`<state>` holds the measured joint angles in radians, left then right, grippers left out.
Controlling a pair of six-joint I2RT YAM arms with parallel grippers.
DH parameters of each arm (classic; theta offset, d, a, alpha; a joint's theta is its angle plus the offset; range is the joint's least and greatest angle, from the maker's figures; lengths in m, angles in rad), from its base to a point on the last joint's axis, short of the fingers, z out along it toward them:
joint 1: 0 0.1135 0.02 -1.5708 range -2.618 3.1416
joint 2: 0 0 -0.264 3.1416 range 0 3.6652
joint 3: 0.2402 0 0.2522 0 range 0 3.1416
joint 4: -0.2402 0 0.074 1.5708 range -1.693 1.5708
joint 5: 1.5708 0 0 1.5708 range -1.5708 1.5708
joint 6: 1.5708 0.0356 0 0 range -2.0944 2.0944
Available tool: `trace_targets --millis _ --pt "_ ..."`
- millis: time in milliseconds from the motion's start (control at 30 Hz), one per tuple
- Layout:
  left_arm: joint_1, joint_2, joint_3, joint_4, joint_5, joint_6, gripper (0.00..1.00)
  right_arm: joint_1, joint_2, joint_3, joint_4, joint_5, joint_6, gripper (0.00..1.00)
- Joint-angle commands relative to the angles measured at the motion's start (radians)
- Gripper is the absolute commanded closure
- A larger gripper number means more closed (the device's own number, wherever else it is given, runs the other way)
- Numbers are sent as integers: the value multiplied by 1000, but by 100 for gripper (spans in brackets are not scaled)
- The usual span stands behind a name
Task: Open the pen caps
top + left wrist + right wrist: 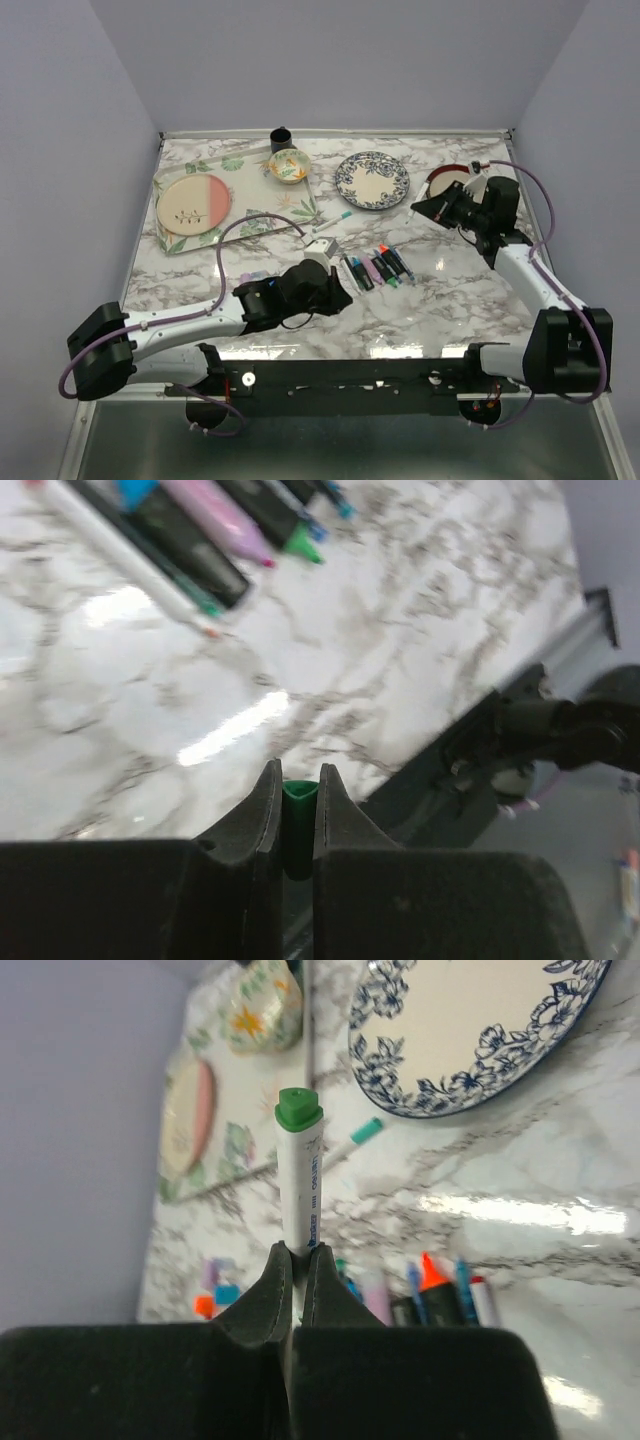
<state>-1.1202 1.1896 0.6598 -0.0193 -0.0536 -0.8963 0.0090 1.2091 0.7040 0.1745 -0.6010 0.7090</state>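
Observation:
I first need to swing my left gripper toward the loose orange, blue and lilac caps and tip its fingers downward, so it can lower the green cap point(298, 798) to them.
My left gripper point(297, 775) is shut on a small green pen cap point(298, 798), held above the marble table near its front edge; in the top view it point(338, 292) sits just left of the row of pens. My right gripper point(298, 1250) is shut on a white-barrelled pen point(298, 1175) with a green end, standing up out of the jaws; in the top view it point(418, 210) hangs at the right, over the table. Several pens point(375, 268) lie side by side mid-table, also seen in the left wrist view point(190, 550). Loose orange, blue and lilac caps point(205, 1305) lie to their left.
A leaf-patterned tray point(255, 225) at back left holds a pink plate point(192, 205) and a small floral bowl point(288, 166). A black cup point(281, 136) stands behind it. A blue-floral plate point(372, 180) and a red-rimmed plate point(445, 178) lie at the back right. A teal-ended pen point(335, 220) lies apart.

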Motion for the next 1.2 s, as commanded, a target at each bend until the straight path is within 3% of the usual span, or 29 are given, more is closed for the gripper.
trace_targets --millis 0,100,233,500,933,1167 --pt "51 -56 -6 -347 -355 20 100 2 198 214 -395 -184 -528 99" --pt "75 -65 -22 -433 -426 14 100 8 317 440 -708 -213 -798 99" --pt "106 -38 -31 -490 -505 23 98 14 449 540 -886 -158 -985 99" --pt "149 70 -3 -527 -580 65 94 14 486 440 -896 -10 -1128 99" --pt "151 214 86 -577 -624 92 73 16 559 445 -945 -13 -1174 99" --pt "151 212 95 -585 -626 92 71 16 613 443 -968 -25 -1195 93"
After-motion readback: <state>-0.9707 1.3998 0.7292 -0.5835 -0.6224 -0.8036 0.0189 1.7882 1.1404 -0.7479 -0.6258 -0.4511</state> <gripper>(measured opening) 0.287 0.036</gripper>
